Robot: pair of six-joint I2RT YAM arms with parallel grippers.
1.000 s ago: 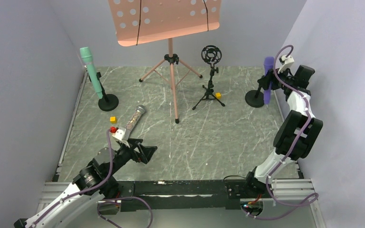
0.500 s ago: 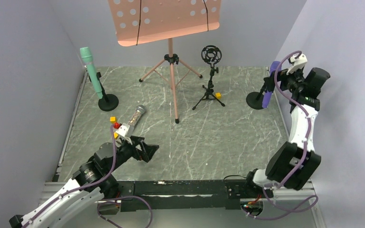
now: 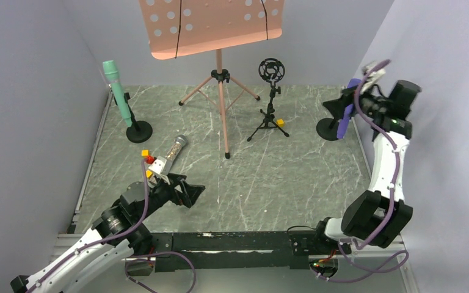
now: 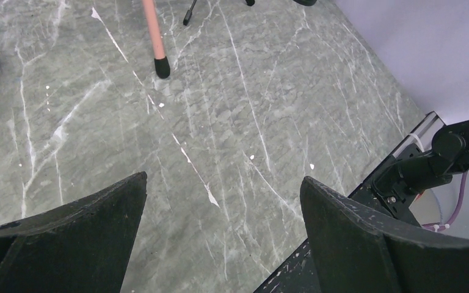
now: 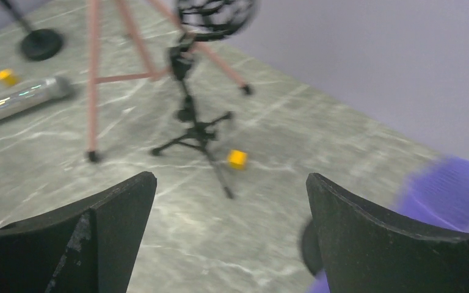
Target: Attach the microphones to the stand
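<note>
My right gripper goes left in the top view next and closes on the post below the black ring [image 3: 272,102] [image 5: 185,85] shock mount, as the black ring is empty.
The mint green microphone [image 3: 117,91] stands tilted in its round-based stand [image 3: 139,131] at the far left. The purple microphone [image 3: 344,116] leans in the clip of a round-based stand [image 3: 328,128] at the far right; it shows blurred in the right wrist view [image 5: 449,189]. The glittery silver microphone [image 3: 172,151] lies flat on the table, also seen in the right wrist view [image 5: 21,101]. My right gripper [image 3: 341,101] [image 5: 231,178] is open and empty, just left of the purple microphone. My left gripper [image 3: 189,194] [image 4: 223,179] is open and empty, near the silver microphone.
A pink music stand [image 3: 220,79] on a tripod stands at the back centre. A black ring shock mount [image 3: 272,69] [image 5: 214,12] sits on a small tripod beside it. Small yellow cubes [image 3: 279,122] [image 3: 145,153] lie on the table.
My right gripper has come off the purple microphone and swung up and left; the microphone stays leaning in its stand. My left arm has shifted slightly forward.
</note>
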